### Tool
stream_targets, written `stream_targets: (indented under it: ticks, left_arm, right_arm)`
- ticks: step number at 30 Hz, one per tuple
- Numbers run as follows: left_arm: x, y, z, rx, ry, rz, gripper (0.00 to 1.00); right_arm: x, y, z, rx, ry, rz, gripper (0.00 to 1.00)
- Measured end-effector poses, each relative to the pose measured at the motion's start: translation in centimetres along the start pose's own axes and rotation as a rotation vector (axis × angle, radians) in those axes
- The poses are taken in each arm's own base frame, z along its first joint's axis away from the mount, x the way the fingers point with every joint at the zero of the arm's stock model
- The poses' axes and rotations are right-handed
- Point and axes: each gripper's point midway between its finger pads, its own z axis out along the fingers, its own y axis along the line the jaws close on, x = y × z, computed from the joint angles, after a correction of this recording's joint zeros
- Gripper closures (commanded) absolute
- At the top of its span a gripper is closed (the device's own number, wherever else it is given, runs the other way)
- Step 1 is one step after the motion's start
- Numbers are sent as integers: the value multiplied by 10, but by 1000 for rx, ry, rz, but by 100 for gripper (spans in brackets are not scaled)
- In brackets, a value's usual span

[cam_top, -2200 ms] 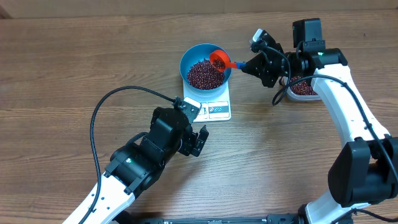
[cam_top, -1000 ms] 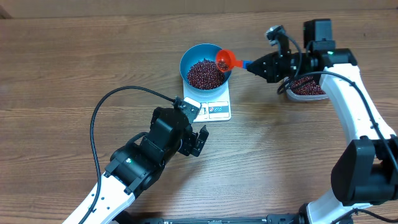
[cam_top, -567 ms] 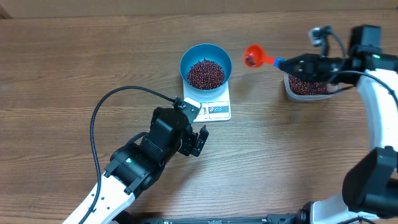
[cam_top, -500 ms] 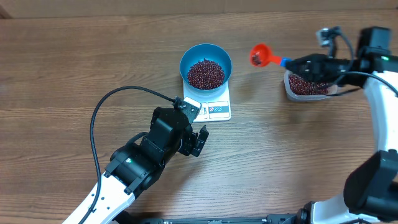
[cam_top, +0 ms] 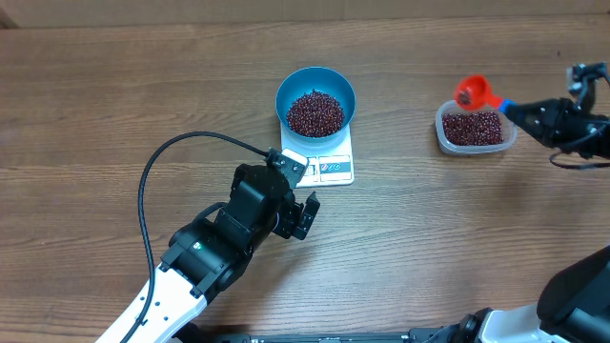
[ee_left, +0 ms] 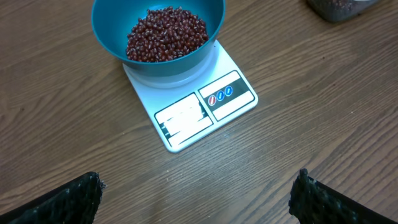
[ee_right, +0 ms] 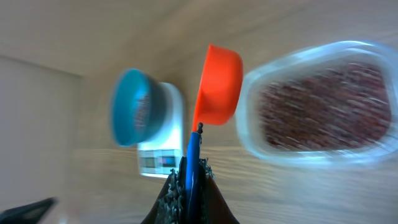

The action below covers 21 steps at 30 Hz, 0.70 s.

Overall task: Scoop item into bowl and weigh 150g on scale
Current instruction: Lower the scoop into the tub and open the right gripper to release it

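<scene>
I need to swing my right gripper down toward the tub's beans to release the scoop point(cam_top: 471, 92), since they lie below the gripper and to its left in the overhead view.
The blue bowl point(cam_top: 282, 95) stands on the white scale point(cam_top: 329, 169) and holds a heap of dark red beans point(cam_top: 315, 112). My right gripper point(cam_top: 519, 111) is shut on the blue handle of an orange scoop point(cam_top: 471, 92), whose cup hovers at the clear tub's far-left corner. In the blurred right wrist view the scoop point(ee_right: 219, 84) rises from my gripper point(ee_right: 191, 180) beside the tub point(ee_right: 323, 106). My left gripper point(cam_top: 297, 191) is open and empty, just in front of the scale. The left wrist view shows its fingertips point(ee_left: 68, 202) wide apart over bare wood, with the bowl point(ee_left: 106, 25) and scale point(ee_left: 205, 109) beyond.
The clear tub point(cam_top: 440, 133) at the right holds more dark red beans point(cam_top: 472, 129). A black cable point(cam_top: 152, 176) loops over the table left of my left arm. The table is brown wood.
My right arm has swung the scoop from the bowl's rim rightward to the clear tub. The left arm, bowl and scale have not moved.
</scene>
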Motion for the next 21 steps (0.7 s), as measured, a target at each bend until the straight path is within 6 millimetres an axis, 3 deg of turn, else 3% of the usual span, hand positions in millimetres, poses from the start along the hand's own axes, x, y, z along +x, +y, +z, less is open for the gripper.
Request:
stream_targets:
  ticks: [11, 21]
  left_arm:
    - [0, 0, 0, 0, 0, 0, 0]
    - [0, 0, 0, 0, 0, 0, 0]
  right_arm:
    - [11, -40, -5, 284, 80, -128, 96]
    - [21, -42, 20, 550, 245, -349, 96]
